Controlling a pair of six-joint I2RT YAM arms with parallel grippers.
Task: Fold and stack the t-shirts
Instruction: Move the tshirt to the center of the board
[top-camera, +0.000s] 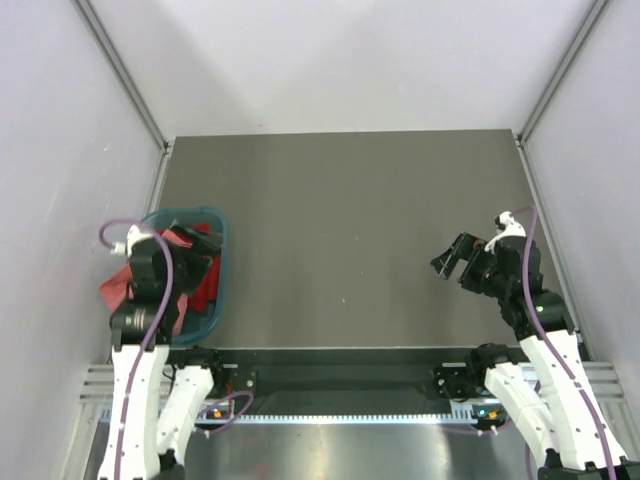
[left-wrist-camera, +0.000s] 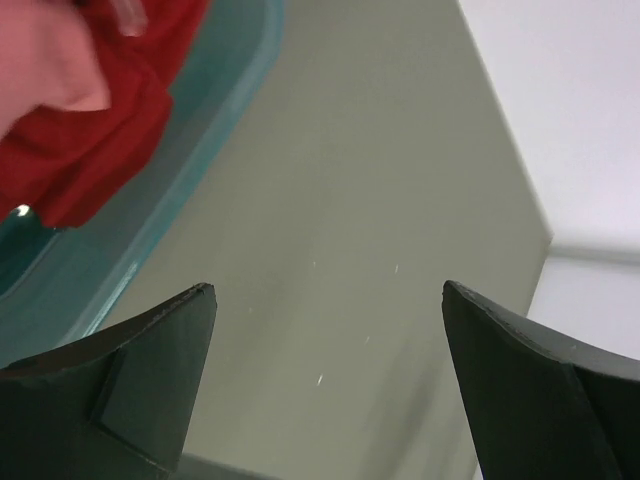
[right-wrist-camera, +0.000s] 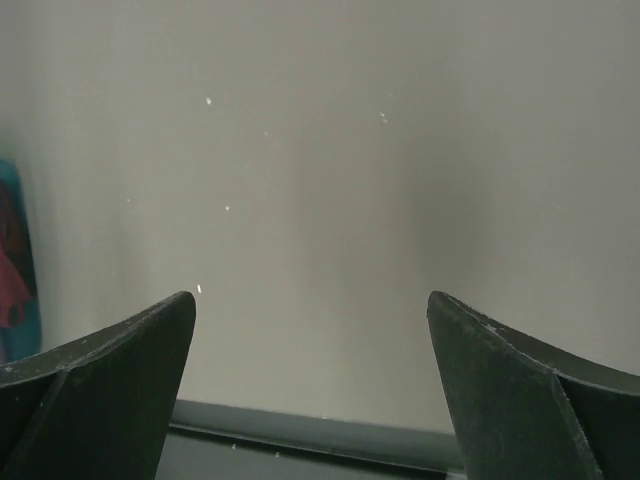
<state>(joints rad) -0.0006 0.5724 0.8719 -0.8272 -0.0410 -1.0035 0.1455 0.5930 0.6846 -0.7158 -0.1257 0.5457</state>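
The salmon-pink t-shirt's far end (top-camera: 177, 238) (left-wrist-camera: 52, 62) is on top of the red t-shirt, below my left gripper. I need to lower my left gripper to its left in the top view onto that end next.
The deep red t-shirt (top-camera: 205, 285) lies crumpled in the teal basket (top-camera: 218, 262) at the table's left edge. The salmon-pink t-shirt (top-camera: 116, 290) hangs over the basket's left side. In the left wrist view the deep red shirt (left-wrist-camera: 90, 140) and the pink one (left-wrist-camera: 45, 60) fill the top left corner, inside the basket rim (left-wrist-camera: 205, 150). My left gripper (top-camera: 195, 262) hovers over the basket, open and empty (left-wrist-camera: 330, 300), its fingertips over bare table beside the rim. My right gripper (top-camera: 452, 258) is open and empty (right-wrist-camera: 312, 305) above the table at the right.
The grey table (top-camera: 340, 220) stretches between both arms. White walls and metal rails enclose it on the left, right and back. In the right wrist view the basket (right-wrist-camera: 12, 180) shows at the far left edge.
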